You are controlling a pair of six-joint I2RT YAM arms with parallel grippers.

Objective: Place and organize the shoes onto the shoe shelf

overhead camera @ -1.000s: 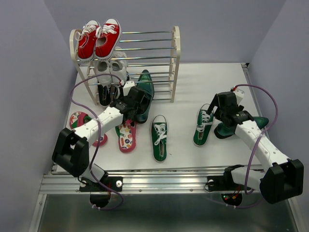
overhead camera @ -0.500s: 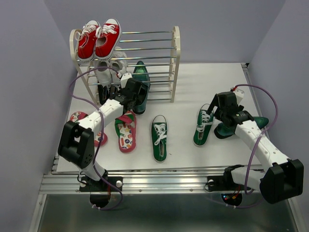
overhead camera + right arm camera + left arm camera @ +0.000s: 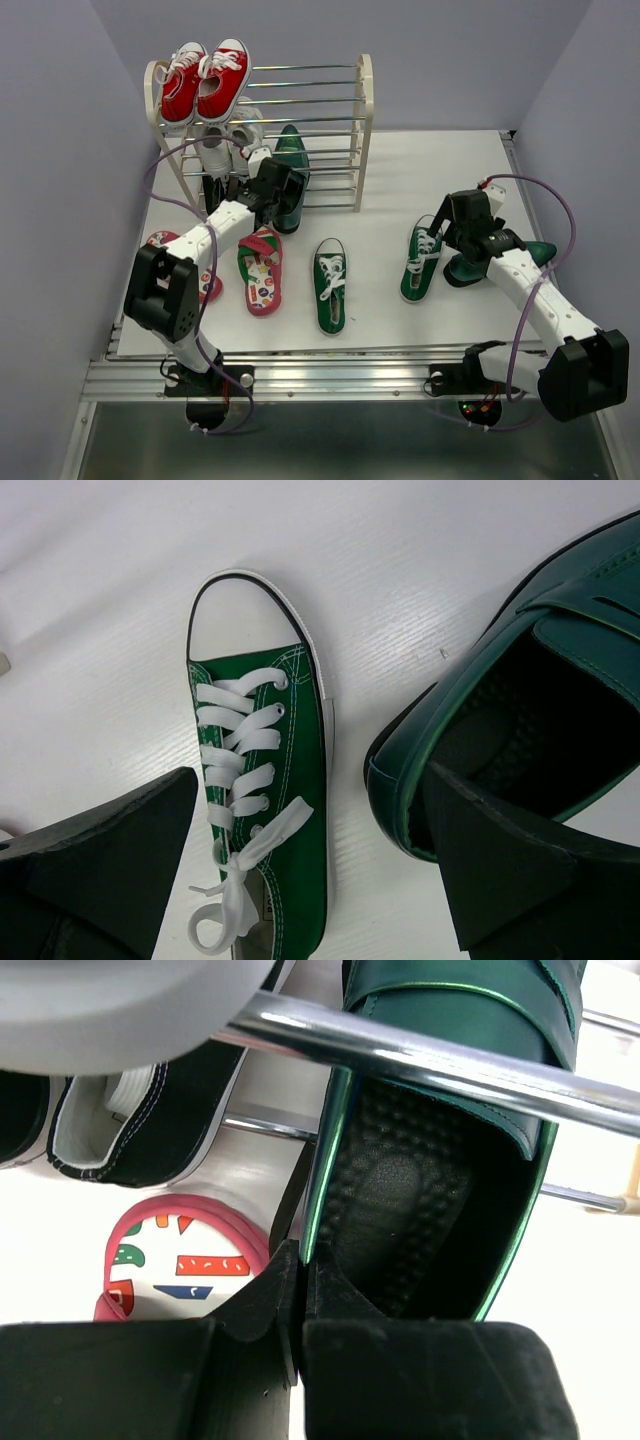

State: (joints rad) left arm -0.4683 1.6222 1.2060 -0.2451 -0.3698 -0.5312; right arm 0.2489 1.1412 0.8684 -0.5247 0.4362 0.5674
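Observation:
My left gripper will push outward and slide the loafer deeper over the shelf's lower rods, which lie outward of my gripper, then release its side edge.
My left gripper (image 3: pixel 268 193) is shut on the side edge of a dark green loafer (image 3: pixel 291 172), whose toe is pushed in between the shoe shelf's (image 3: pixel 365 110) lower rods. The left wrist view shows the pinch (image 3: pixel 300 1260) on the loafer's rim (image 3: pixel 430 1190), under a chrome rod (image 3: pixel 420 1055). My right gripper (image 3: pixel 449 252) is open, hovering (image 3: pixel 310 780) between a green sneaker (image 3: pixel 265 780) and the second loafer (image 3: pixel 520 730). The other green sneaker (image 3: pixel 330 285) and a flip-flop (image 3: pixel 260 272) lie on the table. The second flip-flop (image 3: pixel 168 250) is partly under my left arm.
Red sneakers (image 3: pixel 205 80) sit on the shelf's top tier at the left, white sneakers (image 3: pixel 228 138) on the middle tier. Dark shoes with white trim (image 3: pixel 215 190) stand on the bottom tier, next to the loafer. The shelf's right half holds nothing.
My left gripper has carried the loafer away from me and slightly left, its toe going in under the shelf rods. The right arm has not moved.

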